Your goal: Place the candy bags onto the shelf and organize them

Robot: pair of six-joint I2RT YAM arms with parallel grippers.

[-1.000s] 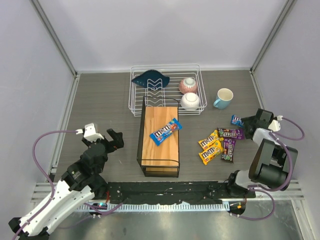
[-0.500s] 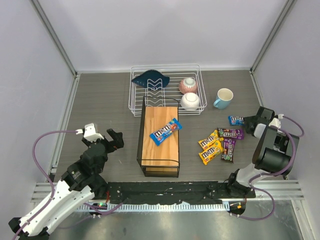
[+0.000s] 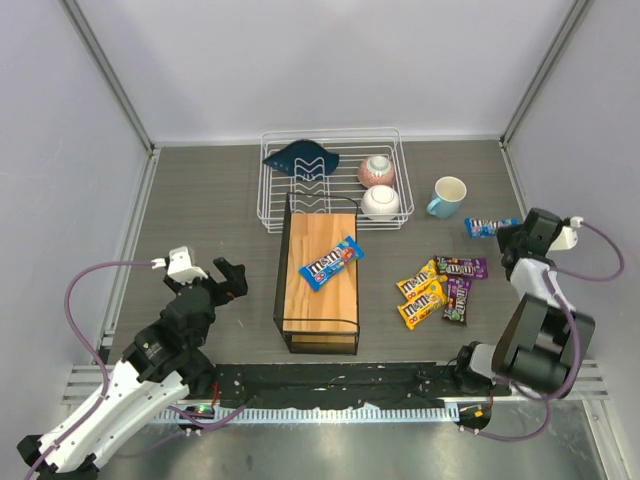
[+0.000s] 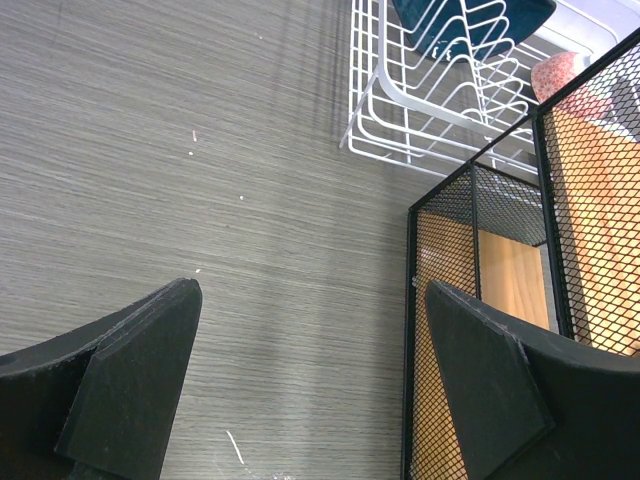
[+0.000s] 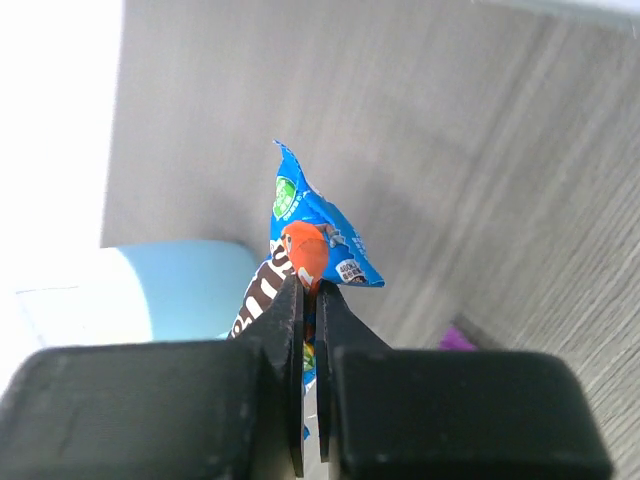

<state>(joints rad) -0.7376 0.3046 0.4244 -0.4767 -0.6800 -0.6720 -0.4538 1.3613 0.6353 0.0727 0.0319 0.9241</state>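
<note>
Bare wood shows beside the blue bag; my right gripper should next lift its bag over the shelf (image 3: 305,300), then lower it onto the near part of the shelf's top.
My right gripper (image 3: 508,234) (image 5: 310,290) is shut on a blue candy bag (image 3: 485,226) (image 5: 312,235) and holds it off the table near the right wall. Another blue candy bag (image 3: 331,262) lies on the wooden top of the black-framed shelf (image 3: 305,300). Two yellow bags (image 3: 420,292) and two purple bags (image 3: 460,283) lie on the table right of the shelf. My left gripper (image 3: 222,275) (image 4: 310,385) hovers open over bare table left of the shelf (image 4: 480,260), nothing between its fingers.
A white wire dish rack (image 3: 275,205) (image 4: 400,110) behind the shelf holds a dark blue plate (image 3: 303,158), a pink bowl (image 3: 376,170) and a white bowl (image 3: 380,201). A light blue mug (image 3: 447,196) (image 5: 150,290) stands close to the held bag. Walls close in left and right.
The right gripper has shut on the blue candy bag, lifted it off the table and swung it back and to the right. The left arm has stayed still.
</note>
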